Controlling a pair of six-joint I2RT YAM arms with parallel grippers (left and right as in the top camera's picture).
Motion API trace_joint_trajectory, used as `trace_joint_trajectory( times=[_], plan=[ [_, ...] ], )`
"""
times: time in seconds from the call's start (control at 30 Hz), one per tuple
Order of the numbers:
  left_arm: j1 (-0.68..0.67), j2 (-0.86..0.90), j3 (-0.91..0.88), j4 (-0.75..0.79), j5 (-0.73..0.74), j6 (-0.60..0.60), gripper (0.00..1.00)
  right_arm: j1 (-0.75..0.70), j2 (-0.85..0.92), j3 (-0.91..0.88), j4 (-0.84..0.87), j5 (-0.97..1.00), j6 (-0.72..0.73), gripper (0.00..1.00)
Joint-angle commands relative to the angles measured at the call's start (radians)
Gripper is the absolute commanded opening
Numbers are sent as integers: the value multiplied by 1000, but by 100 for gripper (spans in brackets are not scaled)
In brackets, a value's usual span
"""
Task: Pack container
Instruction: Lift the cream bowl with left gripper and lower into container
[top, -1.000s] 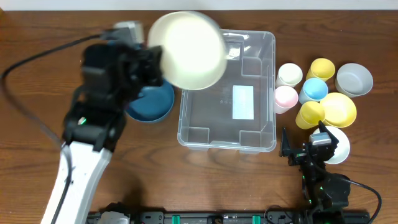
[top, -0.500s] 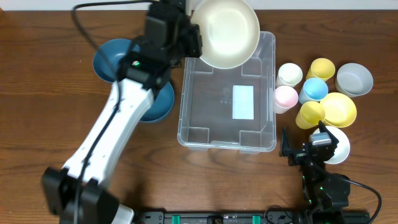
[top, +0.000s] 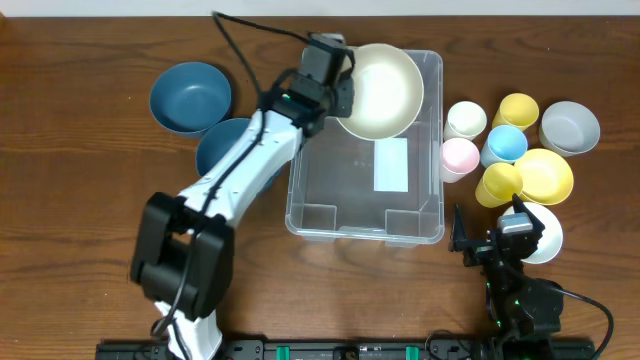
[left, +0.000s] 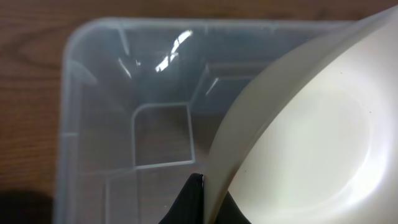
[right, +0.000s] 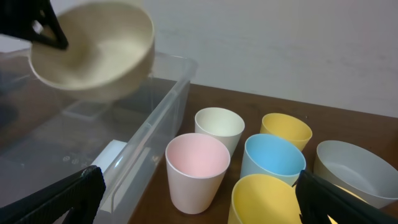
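Observation:
The cream bowl (top: 382, 90) still hangs above the container's empty far end. Next it goes down inside the container's sides, then my left gripper releases the bowl's rim.
The clear plastic container (top: 300, 190) with a white label sits mid-table; it also shows in the left wrist view (left: 99, 112) and the right wrist view (right: 149, 124). My left gripper (top: 335, 95) is shut on the rim of a cream bowl (top: 382, 90), holding it over the container's far end; the pinch shows in the left wrist view (left: 208, 199) with the bowl (left: 311, 143), and the bowl hangs above the bin in the right wrist view (right: 93, 50). My right gripper (top: 497, 238) is open and empty at the near right, its fingers wide apart in the right wrist view (right: 199, 205).
Two blue bowls (top: 190, 97) (top: 222, 145) lie left of the container. Right of it stand cream (top: 465, 119), pink (top: 459, 157), blue (top: 505, 143) and yellow (top: 518, 109) (top: 497, 183) cups, a yellow bowl (top: 548, 172), a grey bowl (top: 569, 127) and a white bowl (top: 545, 238).
My left arm swung right and stretched out, carrying the cream bowl from left of the container to above its far end, uncovering the second blue bowl. The right arm has not moved.

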Motion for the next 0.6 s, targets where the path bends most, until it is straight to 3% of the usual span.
trace_joint_trajectory(
  times=[0.0, 0.27, 0.4, 0.43, 0.47, 0.5, 0.57],
  plan=[
    [-16, 43, 21, 24, -50, 25, 6, -8, -4, -2, -3, -7, -10, 99],
    [-26, 116, 21, 49, -50, 25, 6, -8, -4, -2, -3, -7, -10, 99],
    [-26, 111, 26, 52, -50, 32, 14, -8, -4, -2, -3, -7, -10, 99],
    [-26, 105, 32, 47, -50, 32, 16, -8, -4, -2, -3, -7, -10, 99],
    [-26, 99, 36, 43, -50, 31, 34, -8, -4, -2, -3, -7, -10, 99],
    [-26, 89, 42, 36, -50, 31, 42, -8, -4, -2, -3, -7, -10, 99],
    [-26, 60, 57, 23, -50, 32, 42, -8, -4, -2, -3, -7, -10, 99]
  ],
)
